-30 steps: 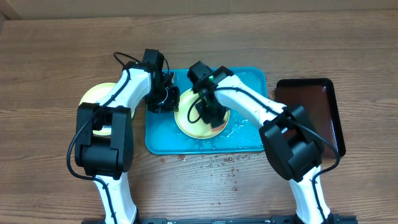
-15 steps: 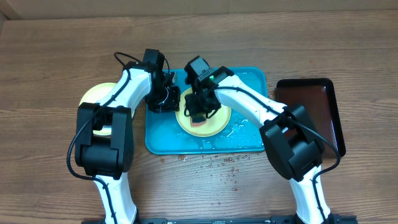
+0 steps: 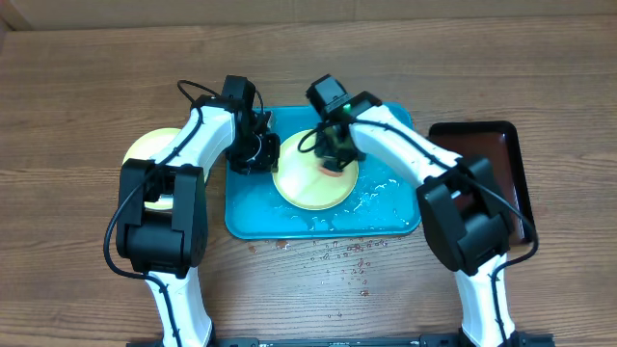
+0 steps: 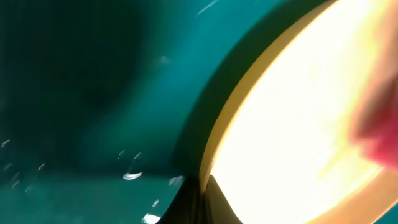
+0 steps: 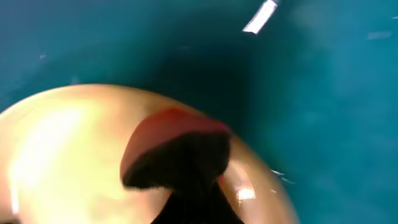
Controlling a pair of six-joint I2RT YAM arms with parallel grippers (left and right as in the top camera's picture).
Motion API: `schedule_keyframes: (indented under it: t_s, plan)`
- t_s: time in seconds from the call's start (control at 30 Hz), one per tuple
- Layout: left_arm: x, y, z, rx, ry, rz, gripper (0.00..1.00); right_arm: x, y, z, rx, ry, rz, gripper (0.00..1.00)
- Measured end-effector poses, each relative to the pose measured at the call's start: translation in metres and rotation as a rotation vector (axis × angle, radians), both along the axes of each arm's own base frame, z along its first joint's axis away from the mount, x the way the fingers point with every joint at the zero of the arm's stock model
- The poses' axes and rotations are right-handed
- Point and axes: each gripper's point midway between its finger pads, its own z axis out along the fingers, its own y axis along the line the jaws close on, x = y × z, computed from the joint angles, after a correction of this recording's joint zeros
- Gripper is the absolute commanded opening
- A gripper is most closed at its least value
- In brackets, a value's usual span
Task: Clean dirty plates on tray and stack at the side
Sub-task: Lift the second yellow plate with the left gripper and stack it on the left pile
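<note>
The robot's left gripper should move up and to the left in the overhead view and lower its plate onto the second yellow-green plate (image 3: 149, 145), because that one is beside the tray.
A pale yellow-green plate (image 3: 307, 185) lies on the wet turquoise tray (image 3: 386, 217). My left gripper (image 3: 262, 154) is shut on the plate's left rim, which shows pinched between the fingers in the left wrist view (image 4: 202, 190). My right gripper (image 3: 334, 159) is shut on a red sponge (image 5: 177, 124) and presses it on the plate's far right part (image 5: 56, 155). A second yellow-green plate (image 3: 143, 146) lies on the table to the left, partly under my left arm. The pale blue-white plate is out of view.
A dark brown-black tray (image 3: 482, 164) lies to the right of the turquoise one. Water drops (image 3: 339, 255) are scattered on the wooden table in front of the tray. The tray floor is wet (image 4: 81, 180).
My right gripper has moved with the sponge from the plate's near middle to its far right part. The left gripper has kept its hold on the rim.
</note>
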Motion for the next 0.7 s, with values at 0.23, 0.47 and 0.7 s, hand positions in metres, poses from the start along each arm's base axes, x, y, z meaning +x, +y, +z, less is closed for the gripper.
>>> schedule_keyframes:
  t_s: [0.23, 0.47, 0.7]
  plan:
    - [0.022, 0.016, 0.023, 0.108, -0.058, 0.007, 0.04, 0.025, -0.018, 0.12, 0.11, -0.183, -0.017, 0.04]
    - [0.033, 0.033, 0.071, 0.205, -0.184, 0.02, 0.04, 0.023, -0.059, 0.228, 0.194, -0.376, -0.067, 0.04]
    - [0.031, 0.046, 0.151, 0.386, -0.411, 0.013, 0.04, 0.038, -0.116, 0.215, 0.148, -0.34, -0.187, 0.04]
